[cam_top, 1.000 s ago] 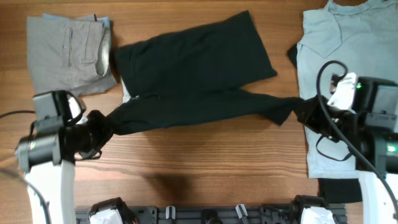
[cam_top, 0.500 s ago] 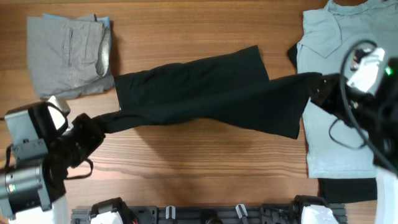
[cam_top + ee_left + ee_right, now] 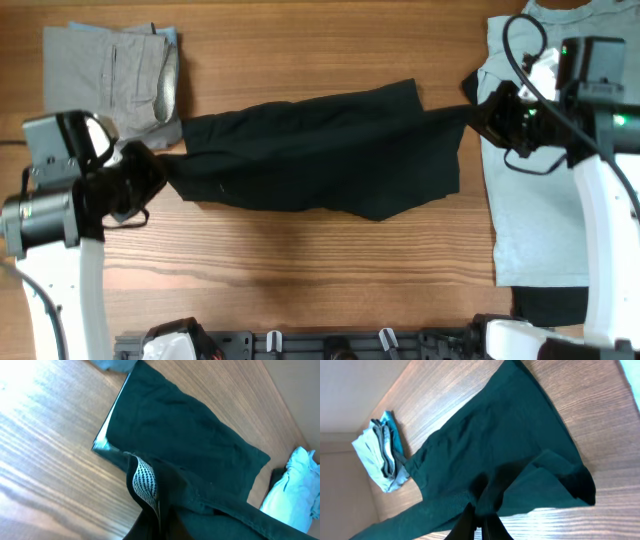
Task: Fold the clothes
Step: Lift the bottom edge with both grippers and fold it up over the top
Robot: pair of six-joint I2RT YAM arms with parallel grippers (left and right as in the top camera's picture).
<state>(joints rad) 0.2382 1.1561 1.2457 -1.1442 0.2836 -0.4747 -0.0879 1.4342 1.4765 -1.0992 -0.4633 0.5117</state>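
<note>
My left gripper will move outward and down to release the waistband on the black trousers' far corner [image 3: 198, 124] [image 3: 138, 371], because the lower layer there is still uncovered.
A pair of black trousers [image 3: 320, 150] lies stretched across the middle of the table, being doubled over lengthwise. My left gripper [image 3: 152, 172] is shut on its left end, where the patterned waistband lining shows in the left wrist view [image 3: 145, 485]. My right gripper [image 3: 480, 112] is shut on its right end, by the edge of the light blue shirt; the pinched cloth shows in the right wrist view [image 3: 485, 505]. The trousers hang taut between both grippers.
Folded grey trousers [image 3: 112, 85] lie at the back left, also in the right wrist view [image 3: 380, 455]. A light blue t-shirt [image 3: 540, 170] lies spread at the right, with a dark garment [image 3: 550, 305] under its front edge.
Both grippers have carried their ends of the black trousers toward the back of the table. The front half is still being drawn over the back one.
</note>
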